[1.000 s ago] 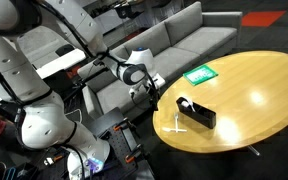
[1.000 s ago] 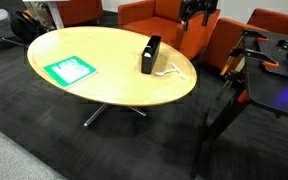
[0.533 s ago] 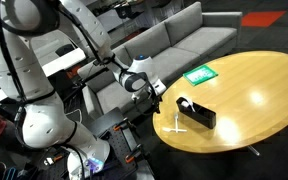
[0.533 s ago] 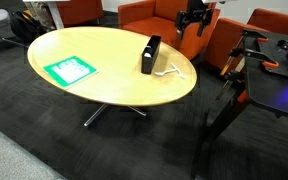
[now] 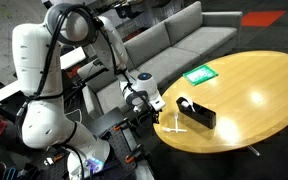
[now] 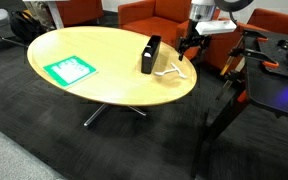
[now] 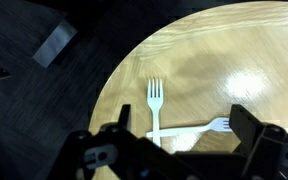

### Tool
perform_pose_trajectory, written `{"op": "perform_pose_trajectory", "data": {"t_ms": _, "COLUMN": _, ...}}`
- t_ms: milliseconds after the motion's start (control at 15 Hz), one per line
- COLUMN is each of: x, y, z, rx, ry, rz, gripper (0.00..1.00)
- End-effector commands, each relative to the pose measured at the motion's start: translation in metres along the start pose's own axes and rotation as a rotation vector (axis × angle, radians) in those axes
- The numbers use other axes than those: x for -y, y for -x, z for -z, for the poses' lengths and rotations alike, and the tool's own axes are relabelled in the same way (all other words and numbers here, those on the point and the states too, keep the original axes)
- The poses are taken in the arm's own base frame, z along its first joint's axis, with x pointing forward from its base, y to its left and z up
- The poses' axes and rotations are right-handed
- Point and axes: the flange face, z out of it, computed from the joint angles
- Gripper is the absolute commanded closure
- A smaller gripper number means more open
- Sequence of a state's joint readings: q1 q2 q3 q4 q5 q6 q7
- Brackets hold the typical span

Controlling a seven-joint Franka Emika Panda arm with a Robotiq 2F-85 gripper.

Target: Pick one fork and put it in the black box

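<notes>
I should next move my gripper outward and down onto the white fork's neck behind its tines, clear of the crossing fork. The neck is below my gripper and outward of it.
Two white plastic forks lie crossed near the edge of the round wooden table, seen in both exterior views [image 5: 174,125] [image 6: 169,71]. In the wrist view one fork [image 7: 155,105] points up and the other fork [image 7: 202,127] lies across it. The black box [image 5: 196,111] [image 6: 150,54] stands just beside them, with a white plastic utensil showing at its top. My gripper [image 5: 150,104] [image 6: 189,48] [image 7: 184,135] is open and empty. It hovers above the table edge, with the forks between its fingers [image 7: 246,125] in the wrist view.
A green-and-white flat packet [image 5: 199,74] [image 6: 68,70] lies on the far part of the table [image 7: 244,40]. A grey sofa [image 5: 174,35] and orange armchairs [image 6: 149,14] stand behind. A black stand [image 6: 239,75] is close to the table edge.
The arm has swung down and in toward the table edge; my gripper now hangs lower and nearer the forks. Forks and box have not moved.
</notes>
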State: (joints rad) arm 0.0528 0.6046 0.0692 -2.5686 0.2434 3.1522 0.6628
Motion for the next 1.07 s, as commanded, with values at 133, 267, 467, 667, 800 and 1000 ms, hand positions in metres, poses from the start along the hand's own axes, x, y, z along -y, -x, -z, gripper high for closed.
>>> {"op": "perform_pose_trajectory", "data": {"t_ms": 133, "x": -0.009, "y": -0.025, "z": -0.050, "rx": -0.024, "ry": 0.007, "rz": -0.042, "gripper": 0.00}}
{"op": "perform_pose_trajectory", "data": {"t_ms": 267, "x": -0.011, "y": -0.034, "z": -0.065, "rx": -0.029, "ry": 0.016, "rz": -0.053, "gripper": 0.00}}
{"op": "perform_pose_trajectory", "data": {"t_ms": 467, "x": -0.010, "y": -0.044, "z": -0.080, "rx": -0.034, "ry": 0.007, "rz": -0.060, "gripper": 0.00}}
{"op": "perform_pose_trajectory", "data": {"t_ms": 667, "x": -0.011, "y": -0.050, "z": -0.092, "rx": -0.036, "ry": 0.008, "rz": -0.064, "gripper": 0.00}}
{"op": "perform_pose_trajectory", "data": {"t_ms": 800, "x": -0.010, "y": -0.052, "z": -0.098, "rx": -0.037, "ry": 0.010, "rz": -0.070, "gripper": 0.00}}
{"op": "perform_pose_trajectory", "data": {"t_ms": 1000, "x": -0.009, "y": -0.053, "z": -0.107, "rx": -0.037, "ry": 0.018, "rz": -0.074, "gripper": 0.00}}
